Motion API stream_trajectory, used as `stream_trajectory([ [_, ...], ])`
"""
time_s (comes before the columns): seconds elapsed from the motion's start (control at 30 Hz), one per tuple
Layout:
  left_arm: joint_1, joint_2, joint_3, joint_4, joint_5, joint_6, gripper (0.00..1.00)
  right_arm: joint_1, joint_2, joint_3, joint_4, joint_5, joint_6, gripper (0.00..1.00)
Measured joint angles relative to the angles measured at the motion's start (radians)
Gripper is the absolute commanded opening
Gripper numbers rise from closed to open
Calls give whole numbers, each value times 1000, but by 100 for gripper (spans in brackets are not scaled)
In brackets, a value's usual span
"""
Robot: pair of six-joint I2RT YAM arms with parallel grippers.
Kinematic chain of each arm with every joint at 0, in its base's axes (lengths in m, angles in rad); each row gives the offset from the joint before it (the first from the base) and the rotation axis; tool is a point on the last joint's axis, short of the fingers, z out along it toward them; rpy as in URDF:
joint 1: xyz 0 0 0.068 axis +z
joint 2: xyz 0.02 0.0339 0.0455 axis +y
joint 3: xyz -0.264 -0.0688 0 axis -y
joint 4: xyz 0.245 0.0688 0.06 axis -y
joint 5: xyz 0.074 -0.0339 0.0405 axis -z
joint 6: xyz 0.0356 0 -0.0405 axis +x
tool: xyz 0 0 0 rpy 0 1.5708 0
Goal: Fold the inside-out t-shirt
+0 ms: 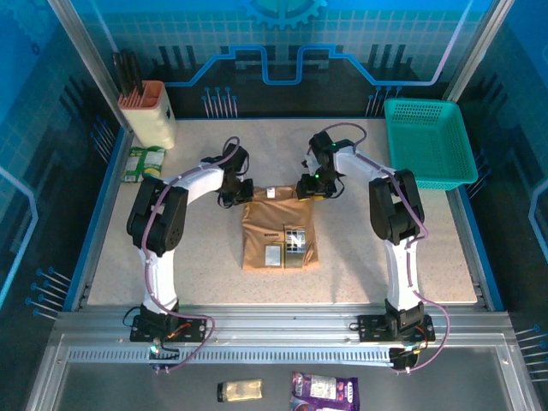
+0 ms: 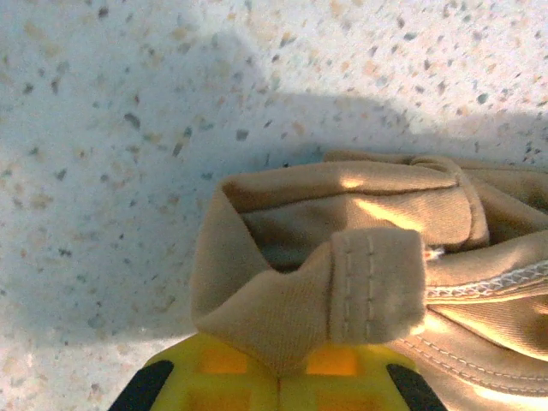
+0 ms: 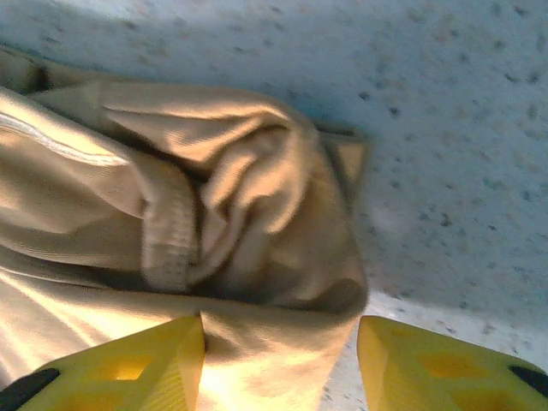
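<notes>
The folded cloth is already between the open fingers, so I need to lower my right gripper slightly onto the t-shirt's bunched far corner next and pinch it shut.
The t-shirt (image 1: 278, 235) lies mid-table as a roughly square tan shape, its print showing, a white tag (image 1: 270, 193) at its far edge. My left gripper (image 1: 238, 190) sits at the shirt's far left corner. In the left wrist view its yellow fingers (image 2: 223, 377) are pressed together, and the left gripper (image 2: 278, 370) is shut on a hemmed flap of the t-shirt (image 2: 342, 282). My right gripper (image 1: 310, 188) is at the far right corner. Seen from the right wrist, the right gripper (image 3: 281, 364) stands open, its fingers (image 3: 154, 360) apart with bunched t-shirt cloth (image 3: 248, 214) between them.
A teal basket (image 1: 428, 141) stands at the back right. At the back left are a beige holder with dark utensils (image 1: 150, 111) and a green packet (image 1: 141, 163). A small jar (image 1: 240, 391) and a purple packet (image 1: 324, 391) lie below the arm bases.
</notes>
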Motion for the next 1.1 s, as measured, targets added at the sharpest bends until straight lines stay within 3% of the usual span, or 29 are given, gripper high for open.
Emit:
stream_trajectory([
  [0.43,4,19,14,-9,3,8,3,-9,3,-61,32,-34,97,49],
  [0.7,5,19,14,-9,3,23,2,-24,-10,-98,72,-56,149,33],
  [1.0,5,19,14,-9,4,26,2,-11,-22,-131,129,-105,177,23],
  [1.03,5,19,14,-9,4,26,2,-7,-21,-131,135,-109,179,23],
  [1.1,5,19,14,-10,4,26,2,4,-21,-131,138,-112,186,34],
])
